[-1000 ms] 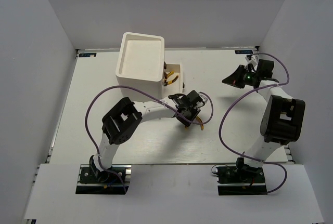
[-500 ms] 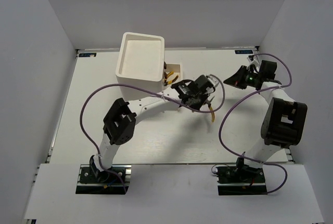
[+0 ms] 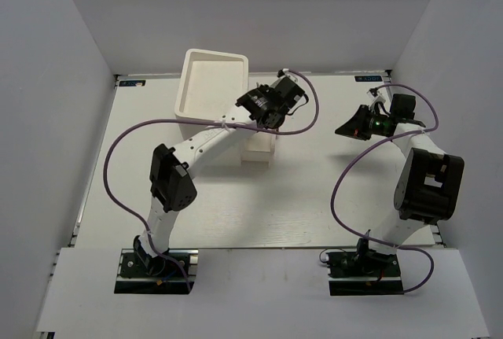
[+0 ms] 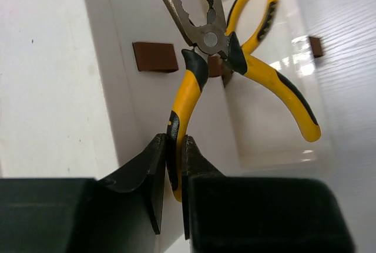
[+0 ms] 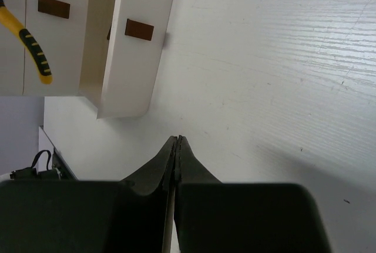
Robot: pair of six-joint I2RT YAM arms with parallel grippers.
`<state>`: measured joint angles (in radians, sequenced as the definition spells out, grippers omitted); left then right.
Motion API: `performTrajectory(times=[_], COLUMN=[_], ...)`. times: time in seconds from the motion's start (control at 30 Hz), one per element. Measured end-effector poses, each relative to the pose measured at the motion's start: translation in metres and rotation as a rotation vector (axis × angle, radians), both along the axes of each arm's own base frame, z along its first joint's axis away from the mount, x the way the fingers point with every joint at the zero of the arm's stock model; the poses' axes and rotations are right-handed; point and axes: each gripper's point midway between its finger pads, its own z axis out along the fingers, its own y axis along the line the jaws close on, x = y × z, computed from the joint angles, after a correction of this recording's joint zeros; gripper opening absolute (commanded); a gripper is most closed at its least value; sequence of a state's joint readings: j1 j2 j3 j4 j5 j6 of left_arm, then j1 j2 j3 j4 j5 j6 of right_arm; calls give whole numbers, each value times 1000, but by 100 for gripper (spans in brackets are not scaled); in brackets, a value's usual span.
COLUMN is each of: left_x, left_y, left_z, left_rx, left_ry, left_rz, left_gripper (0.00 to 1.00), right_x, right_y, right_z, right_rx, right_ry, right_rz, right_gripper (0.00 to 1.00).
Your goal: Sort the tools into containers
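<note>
My left gripper will next go down toward the right in its wrist view and release the pliers, because the open drawer is below it on that side.
My left gripper is shut on one handle of yellow-handled pliers and holds them above the open white drawer of the tall white cabinet. The steel jaws of the pliers point away from me. A second pair of yellow pliers lies in that drawer below them. My right gripper is shut and empty, above bare table right of the cabinet. In the right wrist view one yellow handle shows beside the open drawer. The screwdrivers are out of view.
Brown knobs mark the drawer fronts. White walls close in the table on the left, the back and the right. Purple cables loop over both arms.
My left arm has swung from the table in front of the cabinet up and back over the open drawer, carrying the pliers. My right gripper has barely moved.
</note>
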<state>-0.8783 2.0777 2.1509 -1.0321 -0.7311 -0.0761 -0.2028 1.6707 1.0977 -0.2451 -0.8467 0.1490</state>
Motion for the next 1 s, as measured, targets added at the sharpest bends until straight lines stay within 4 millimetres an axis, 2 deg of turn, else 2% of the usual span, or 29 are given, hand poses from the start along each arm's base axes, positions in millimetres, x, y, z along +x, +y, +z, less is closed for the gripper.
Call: performTrajectory(times=[0.17, 0.33, 0.53, 0.77, 0.8, 0.87, 0.9, 1.0], left_x=[1, 0, 11, 20, 21, 21, 21, 21], left_y=[14, 14, 12, 8, 7, 6, 6, 4], left_z=[-13, -19, -17, -31, -36, -46, -50, -58], left_rx=[142, 244, 324, 381, 387, 402, 406, 405], left_ry=[-14, -49, -124, -144, -140, -129, -121, -109], left_rz=[0, -22, -6, -6, -8, -12, -16, -21], left_gripper=[0, 0, 0, 0, 12, 27, 41, 54], right_x=[-1, -2, -3, -7, -8, -8, -9, -9], right_y=[1, 3, 5, 7, 8, 8, 9, 9], right_z=[1, 2, 4, 3, 2, 3, 3, 3], right_rx=[6, 16, 30, 46, 49, 54, 57, 61], right_ry=[-3, -4, -5, 3, 4, 3, 2, 2], right_rz=[7, 14, 25, 36, 38, 43, 46, 51], right_gripper=[0, 0, 0, 0, 5, 11, 15, 18])
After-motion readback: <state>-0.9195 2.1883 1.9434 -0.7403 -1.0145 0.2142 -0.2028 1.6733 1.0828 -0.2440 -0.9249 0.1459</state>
